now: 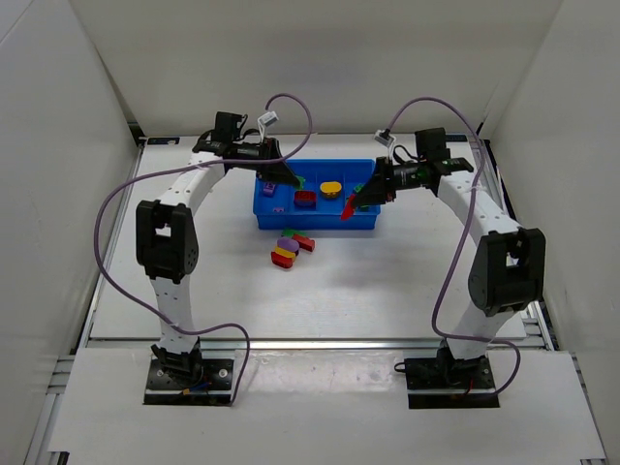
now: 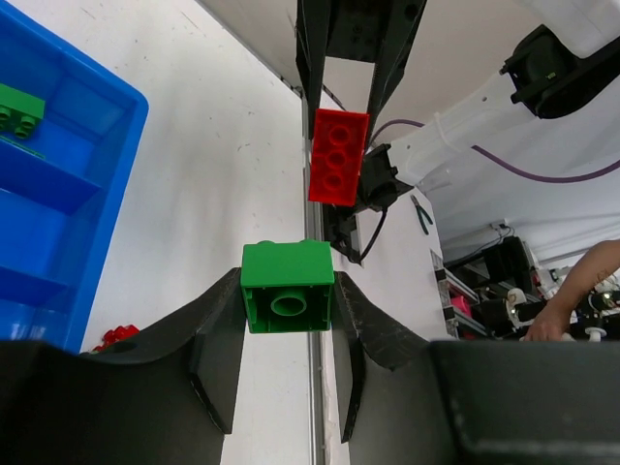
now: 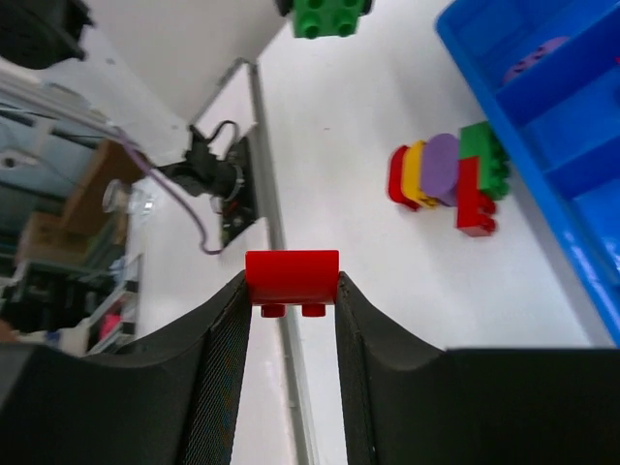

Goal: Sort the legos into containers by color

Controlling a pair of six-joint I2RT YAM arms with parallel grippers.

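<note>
My right gripper swings outward and to the left in the top view next, then tilts down over the section of the tray where a red piece already lies (image 1: 305, 198) (image 3: 596, 87).
My left gripper (image 1: 294, 180) is shut on a green lego brick (image 2: 288, 286) and holds it above the left half of the blue tray (image 1: 315, 222). My right gripper (image 1: 349, 206) is shut on a red lego brick (image 3: 292, 281) above the tray's right half. The two grippers face each other; each wrist view shows the other's brick, red (image 2: 338, 155) and green (image 3: 331, 16). The tray holds purple (image 1: 268, 187), red (image 1: 306, 199) and yellow (image 1: 331, 186) pieces. A green piece (image 2: 19, 108) lies in one compartment.
A small pile of red, yellow, purple and green legos (image 1: 291, 247) lies on the white table just in front of the tray; it also shows in the right wrist view (image 3: 446, 174). White walls enclose the table on three sides. Purple cables loop above both arms.
</note>
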